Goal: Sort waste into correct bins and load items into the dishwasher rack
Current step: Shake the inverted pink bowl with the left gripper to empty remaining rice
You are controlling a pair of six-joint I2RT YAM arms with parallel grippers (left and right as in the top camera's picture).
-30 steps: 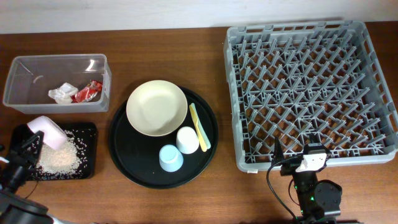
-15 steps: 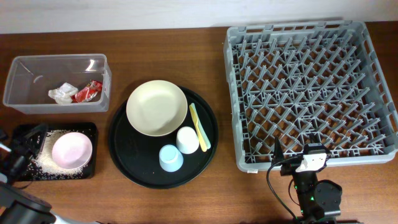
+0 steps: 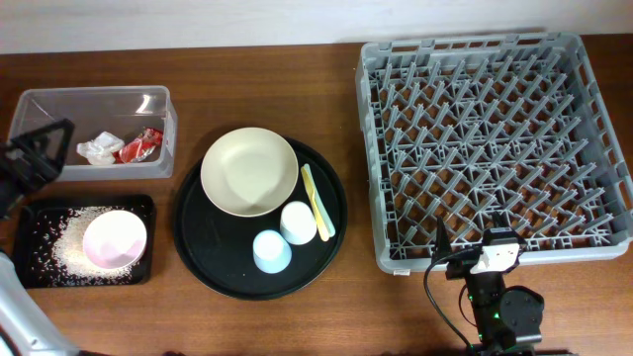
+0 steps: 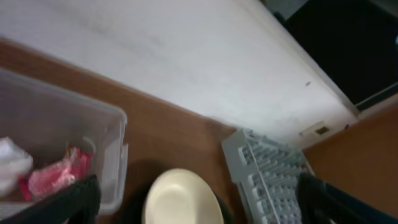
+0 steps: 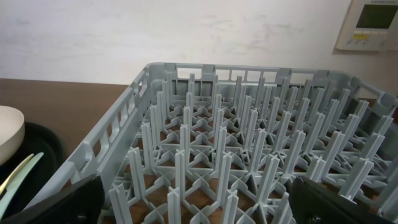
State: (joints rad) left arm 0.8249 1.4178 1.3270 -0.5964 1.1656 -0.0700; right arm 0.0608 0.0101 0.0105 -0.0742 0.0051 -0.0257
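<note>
I will tip my left gripper to point down and lower it to the pink bowl (image 3: 114,240), onto the bowl's rim by the loose rice (image 3: 67,247), since the bowl's opening faces up.
My left gripper (image 3: 42,154) hangs open and empty over the left end of the clear box (image 3: 94,104), which holds the white tissue (image 3: 98,149) and red wrapper (image 3: 140,145). The pink bowl (image 3: 114,240) sits upright in the black rectangular tray (image 3: 35,272) among loose rice (image 3: 67,247). The left wrist view shows the wrapper (image 4: 56,174), the cream bowl (image 4: 183,198) and a corner of the rack (image 4: 267,168). Low at the front edge of the grey rack (image 3: 495,148), my right gripper (image 3: 492,247) stands open; its wrist view looks across the pegs (image 5: 249,124).
The round black tray (image 3: 203,257) at mid-table carries the cream bowl (image 3: 249,171), white cup (image 3: 299,222), light blue cup (image 3: 271,251) and yellow utensil (image 3: 316,203). A white wall runs along the table's far edge.
The left gripper let go of the tilted pink bowl, which now rests upright in the black tray. The gripper opened wide and moved back toward the clear box. The right arm stayed still.
</note>
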